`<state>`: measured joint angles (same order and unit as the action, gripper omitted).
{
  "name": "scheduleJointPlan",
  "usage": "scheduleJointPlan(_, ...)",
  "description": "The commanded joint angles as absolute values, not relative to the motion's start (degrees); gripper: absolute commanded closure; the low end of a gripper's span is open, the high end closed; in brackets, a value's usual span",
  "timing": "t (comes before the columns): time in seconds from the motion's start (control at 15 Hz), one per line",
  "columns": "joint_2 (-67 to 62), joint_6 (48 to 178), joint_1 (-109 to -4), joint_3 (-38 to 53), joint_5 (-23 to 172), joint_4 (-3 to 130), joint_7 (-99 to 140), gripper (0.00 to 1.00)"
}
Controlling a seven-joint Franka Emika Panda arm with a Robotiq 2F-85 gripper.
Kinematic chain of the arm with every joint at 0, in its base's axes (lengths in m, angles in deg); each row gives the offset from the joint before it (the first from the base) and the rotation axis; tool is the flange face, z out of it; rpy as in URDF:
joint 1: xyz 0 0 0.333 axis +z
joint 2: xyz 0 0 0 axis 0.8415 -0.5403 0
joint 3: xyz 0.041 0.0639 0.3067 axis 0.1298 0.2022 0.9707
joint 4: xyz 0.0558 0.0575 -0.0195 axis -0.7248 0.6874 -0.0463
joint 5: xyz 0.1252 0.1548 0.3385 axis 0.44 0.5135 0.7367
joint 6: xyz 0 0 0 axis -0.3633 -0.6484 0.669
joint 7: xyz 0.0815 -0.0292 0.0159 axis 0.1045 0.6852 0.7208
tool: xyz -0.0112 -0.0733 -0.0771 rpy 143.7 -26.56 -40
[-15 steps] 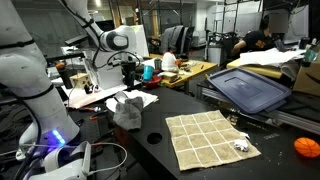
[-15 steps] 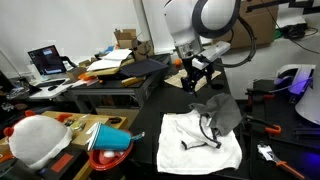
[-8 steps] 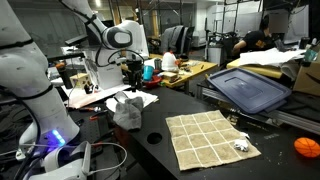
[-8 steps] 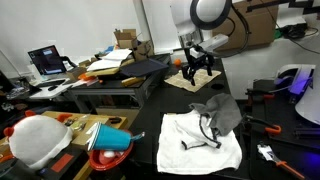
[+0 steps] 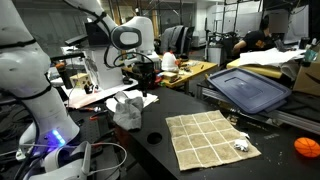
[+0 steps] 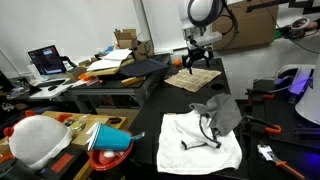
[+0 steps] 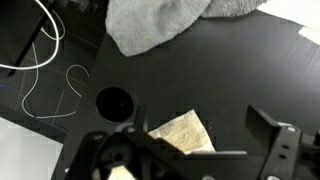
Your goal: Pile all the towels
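Note:
Next, the gripper moves away from the grey towel, then down past the beige towel's near corner [image 5: 174,122] [image 7: 186,128] onto its cloth.
A crumpled grey towel [image 5: 127,109] lies on a flat white towel [image 5: 108,98]; both show in an exterior view, grey [image 6: 222,112] on white [image 6: 200,143]. A beige checked towel [image 5: 210,140] lies flat and apart from them on the black table; it also shows in an exterior view [image 6: 195,80]. My gripper [image 5: 141,72] hangs open and empty above the table, between the pile and the beige towel, near it in an exterior view [image 6: 198,62]. In the wrist view my open jaws [image 7: 190,160] frame a corner of the beige towel [image 7: 182,130]; the grey towel [image 7: 155,22] is at the top.
A black round hole is in the table near the beige towel's corner. White cables [image 7: 40,70] lie beside it. A dark bin [image 5: 250,90] lid and an orange ball [image 5: 306,147] lie beyond the beige towel. A red bowl [image 6: 96,156] sits on a side bench.
My gripper has moved away from the grey and white towels toward the beige towel, staying open and empty. The towels have not moved.

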<state>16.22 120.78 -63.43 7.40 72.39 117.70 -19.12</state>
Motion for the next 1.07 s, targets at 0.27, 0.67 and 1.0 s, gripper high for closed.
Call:
scheduleJointPlan(0.27,-0.8,126.3,-64.3,0.9,71.5,103.6,-22.4,0.0)
scheduleJointPlan(0.67,-13.7,125.2,-63.4,-2.4,74.9,91.3,-21.7,0.0)
scheduleJointPlan(1.0,-22.4,124.0,-63.1,-4.3,77.4,82.4,-21.5,0.0)
